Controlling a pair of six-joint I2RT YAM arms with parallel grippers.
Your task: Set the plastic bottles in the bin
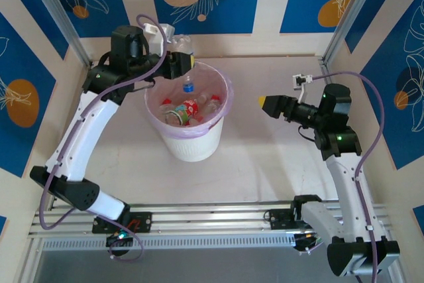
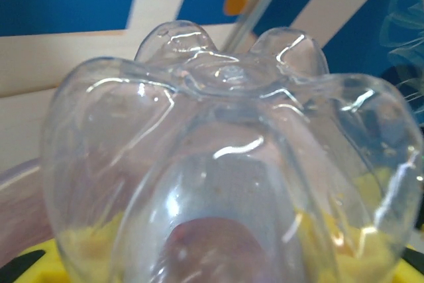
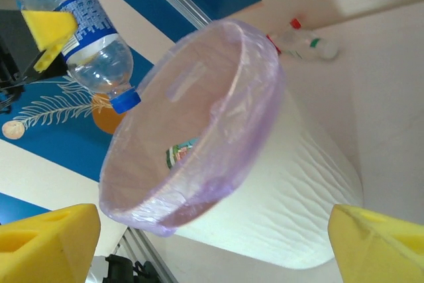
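The clear plastic bottle still hangs above the bin's rim, so my left gripper will next go down toward the bin's purple-lined opening (image 1: 189, 99) below and release it inside.
A clear plastic bottle (image 1: 185, 71) with a blue label and blue cap (image 3: 124, 101) hangs cap-down over the far rim of the bin (image 1: 224, 107). My left gripper (image 1: 179, 57) is shut on it, and its yellow pads (image 3: 50, 28) press the bottle's body. In the left wrist view the bottle's ribbed base (image 2: 225, 97) sits right in front of the camera. Several bottles (image 1: 189, 107) with red caps lie inside the white, purple-lined bin (image 3: 265, 183). My right gripper (image 1: 268, 103) stands open and empty to the right of the bin, facing its wall (image 3: 212, 243).
Another small bottle (image 3: 305, 43) with a red cap and green label lies on the table beyond the bin, near the back wall. Blue patterned walls close off the back and sides. An aluminium rail (image 1: 212, 220) runs along the near edge.
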